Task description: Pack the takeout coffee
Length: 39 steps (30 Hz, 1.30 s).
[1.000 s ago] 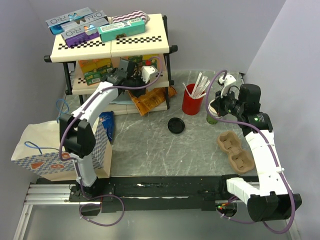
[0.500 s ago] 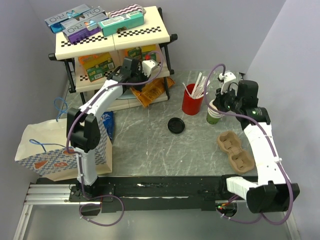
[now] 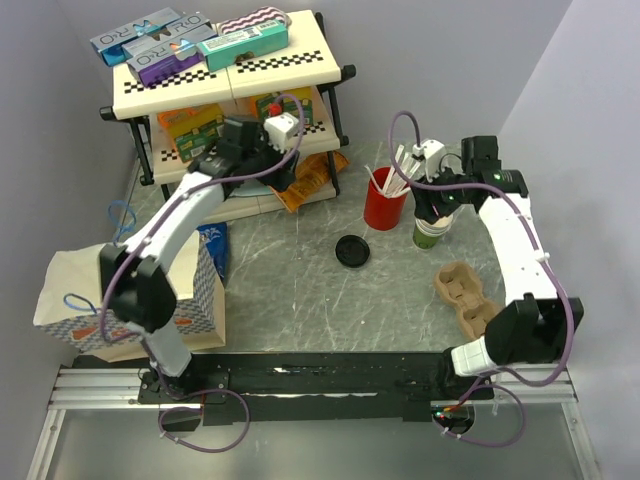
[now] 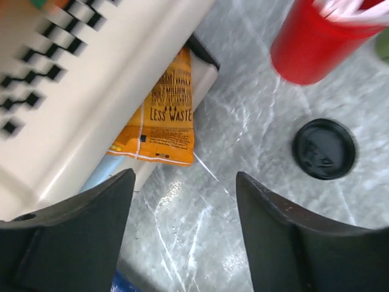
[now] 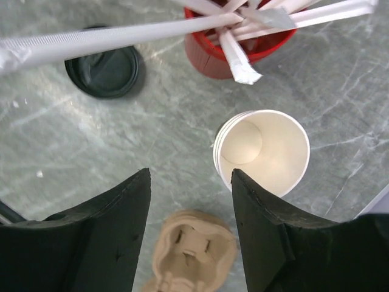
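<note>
The stack's near rim point(image 3: 431, 231) point(image 5: 225, 174) is below my right gripper, toward the right in the wrist view, so I need to bring the gripper down that way next, with its fingers on both sides of the thin edge.
The takeout coffee's green paper cup point(image 3: 432, 232) stands right of the red cup, with its cream-white inside point(image 5: 267, 152) showing nested rims. Its black lid point(image 3: 352, 250) lies apart on the table, seen flat in both wrist views point(image 4: 324, 149) point(image 5: 103, 67). My right gripper point(image 5: 189, 173) hovers open just above and beside the cup point(image 3: 432, 203), with nothing between its fingers. In front of the shelf my left gripper point(image 4: 184, 182) hangs open and empty over bare table point(image 3: 272, 165).
A red cup point(image 3: 383, 205) of white sticks stands left of the green cup. A brown cup carrier point(image 3: 468, 300) lies near right. A paper bag point(image 3: 120, 300) stands at left. The checkered shelf point(image 3: 225, 85) holds boxes, with an orange packet point(image 4: 167, 121) at its foot.
Both grippers have gone from shut to open. The left one has risen a little by the shelf. The right arm has swung left, over the green cup.
</note>
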{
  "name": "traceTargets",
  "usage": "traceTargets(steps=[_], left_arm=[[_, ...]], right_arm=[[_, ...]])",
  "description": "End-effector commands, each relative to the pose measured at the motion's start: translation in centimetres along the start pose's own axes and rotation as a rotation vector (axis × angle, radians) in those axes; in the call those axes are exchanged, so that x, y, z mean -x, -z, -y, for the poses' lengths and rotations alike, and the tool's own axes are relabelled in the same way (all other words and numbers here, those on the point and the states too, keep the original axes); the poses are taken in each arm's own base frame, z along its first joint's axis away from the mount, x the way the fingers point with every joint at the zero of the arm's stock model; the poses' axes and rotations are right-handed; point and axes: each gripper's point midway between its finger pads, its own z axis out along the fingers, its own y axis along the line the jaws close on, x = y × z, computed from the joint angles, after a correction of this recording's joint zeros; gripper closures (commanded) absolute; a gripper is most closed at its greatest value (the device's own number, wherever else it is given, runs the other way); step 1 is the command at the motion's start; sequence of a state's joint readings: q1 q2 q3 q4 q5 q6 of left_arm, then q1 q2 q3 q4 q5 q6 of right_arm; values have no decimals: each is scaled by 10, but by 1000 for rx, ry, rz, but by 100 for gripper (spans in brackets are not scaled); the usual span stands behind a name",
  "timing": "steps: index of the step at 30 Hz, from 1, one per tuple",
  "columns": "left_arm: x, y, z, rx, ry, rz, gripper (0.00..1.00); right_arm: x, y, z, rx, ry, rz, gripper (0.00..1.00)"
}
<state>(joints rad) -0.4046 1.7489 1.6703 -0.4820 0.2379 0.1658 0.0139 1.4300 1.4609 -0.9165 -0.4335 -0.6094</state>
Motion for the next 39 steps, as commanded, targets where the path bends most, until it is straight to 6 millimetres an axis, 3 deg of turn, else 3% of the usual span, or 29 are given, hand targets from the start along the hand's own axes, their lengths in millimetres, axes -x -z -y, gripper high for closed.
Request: traceTargets(steps=[1, 5, 8, 10, 14, 20, 34, 39], left_arm=[[41, 66, 23, -53, -18, 158, 25], [18, 89, 72, -306, -110, 146, 21], [-15, 97, 94, -412, -126, 89, 21], [-26, 101, 101, -430, -144, 67, 22], [-38, 104, 106, -437, -129, 48, 22], [-37, 108, 110, -449, -141, 41, 23], [-35, 107, 100, -402, -197, 30, 23], [-34, 107, 98, -394, -207, 30, 23]], right_arm=[[-15, -1, -1, 77, 112, -104, 37], [-28, -12, 7, 83, 150, -161, 39], [-39, -20, 12, 79, 190, -196, 41], [-46, -24, 16, 66, 219, -215, 42], [-55, -29, 23, 33, 246, -240, 44], [-64, -39, 27, 33, 260, -262, 48], [-66, -48, 36, 35, 302, -278, 60], [-66, -50, 37, 36, 307, -284, 71]])
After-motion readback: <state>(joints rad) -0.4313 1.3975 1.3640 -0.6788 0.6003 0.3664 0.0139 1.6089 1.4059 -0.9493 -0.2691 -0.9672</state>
